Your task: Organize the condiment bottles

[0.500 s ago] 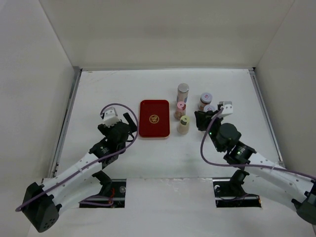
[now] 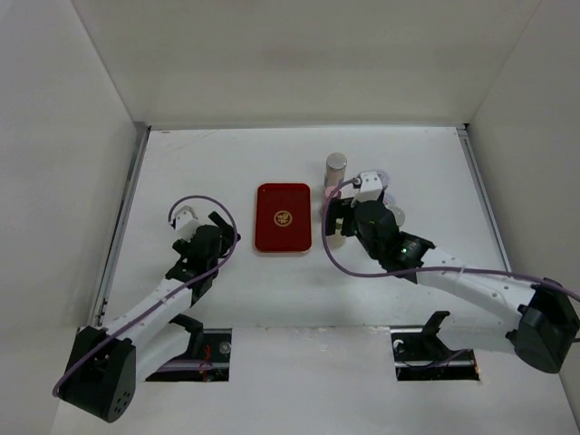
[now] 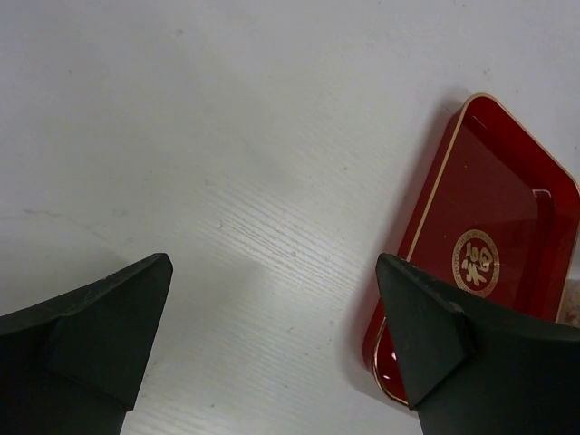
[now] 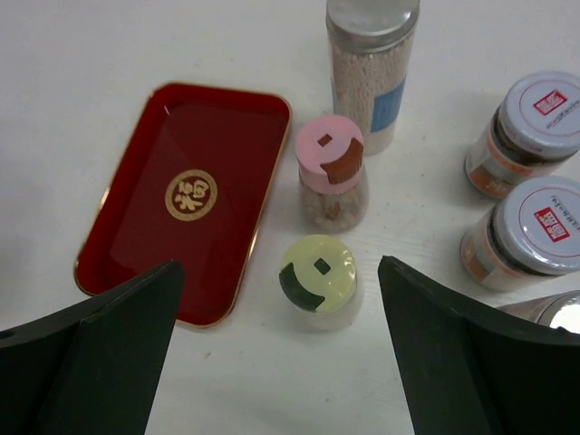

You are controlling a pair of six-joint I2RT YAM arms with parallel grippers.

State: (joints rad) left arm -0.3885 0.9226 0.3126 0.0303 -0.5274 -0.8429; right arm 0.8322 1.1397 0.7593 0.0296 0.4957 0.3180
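Observation:
The robot's right gripper will next move down until its open fingers are on either side of the bottle's yellow-green cap, and then close.
In the right wrist view several condiment bottles stand upright on the white table. A yellow-green-capped bottle is lowest, with a pink-capped one behind it and a tall silver-capped jar behind that. Two white-capped jars stand to the right. My right gripper is open above the yellow-green bottle, which lies between the fingers without touching them. From above, the right gripper covers most bottles; only the silver-capped jar shows clearly. My left gripper is open over bare table.
A flat red tray with a gold emblem lies just left of the bottles, empty. Its edge is close to my left gripper's right finger. In the top view the tray sits between both arms. White walls enclose the table.
My right arm has swung left from beside the white-capped jars to above the yellow-green bottle, and its jaws have opened. The left arm has drawn slightly left, away from the tray.

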